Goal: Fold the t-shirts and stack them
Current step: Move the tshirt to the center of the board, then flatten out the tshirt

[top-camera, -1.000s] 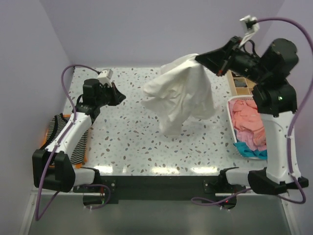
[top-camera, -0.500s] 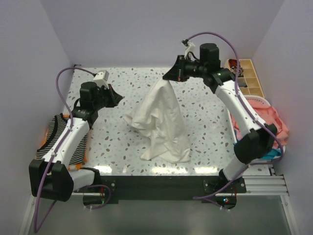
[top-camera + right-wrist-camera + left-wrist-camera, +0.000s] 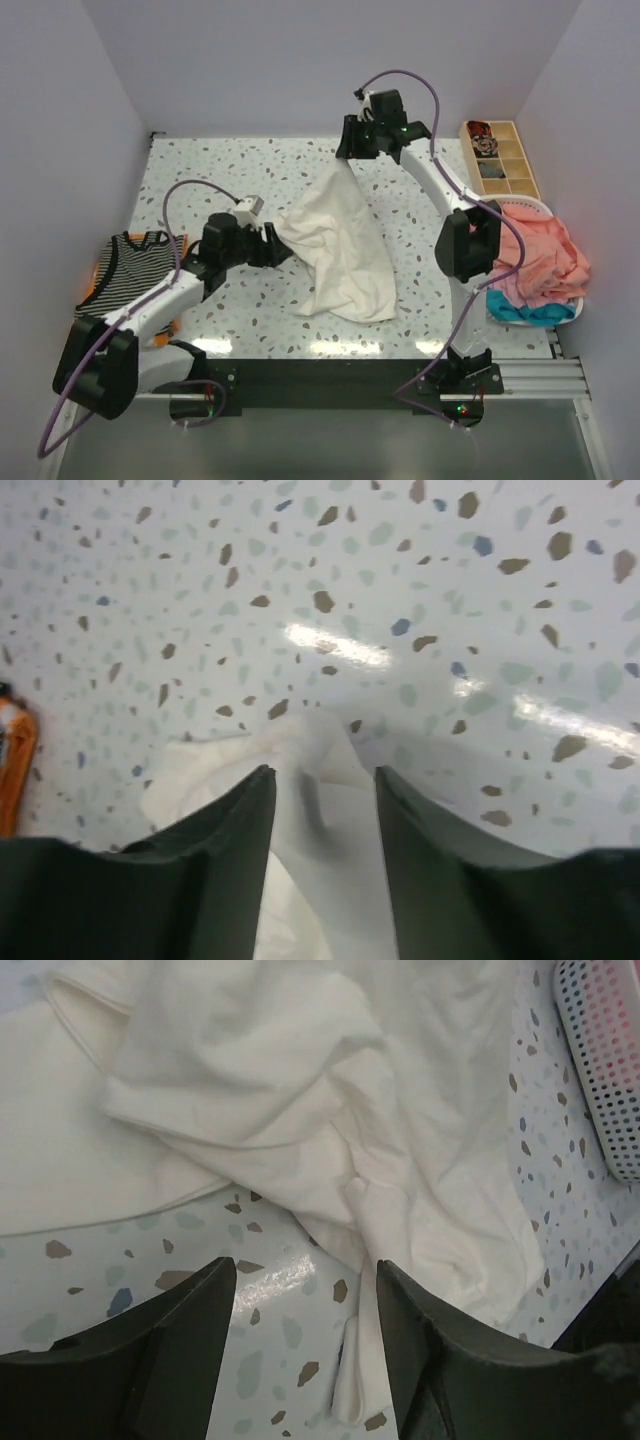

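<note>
Mostly bare table shows between my left gripper's open fingers, so it will move down and outward onto the cream t-shirt's folded edge.
A cream t-shirt [image 3: 340, 250] lies rumpled in the middle of the table, its top corner rising to my right gripper [image 3: 348, 160] at the back. In the right wrist view, the right gripper [image 3: 324, 772] has its fingers parted, and a blurred peak of the cream t-shirt [image 3: 310, 742] sits loosely between them. My left gripper [image 3: 283, 248] is low at the shirt's left edge. It is open [image 3: 300, 1290], straddling bare table and a narrow fold of the cream t-shirt [image 3: 300, 1090]. A black-and-white striped t-shirt [image 3: 125, 275] lies flat at the left over an orange one [image 3: 165, 325].
A white perforated basket [image 3: 530, 205] at the right edge holds a coral-pink t-shirt [image 3: 535, 255] and a blue one [image 3: 525, 312]. A compartmented wooden tray [image 3: 500, 160] stands at the back right. Walls close in the back and both sides.
The right arm swung the cream t-shirt left over the table, lowered it, and its jaws have parted. The left arm moved right to the shirt's edge and opened.
</note>
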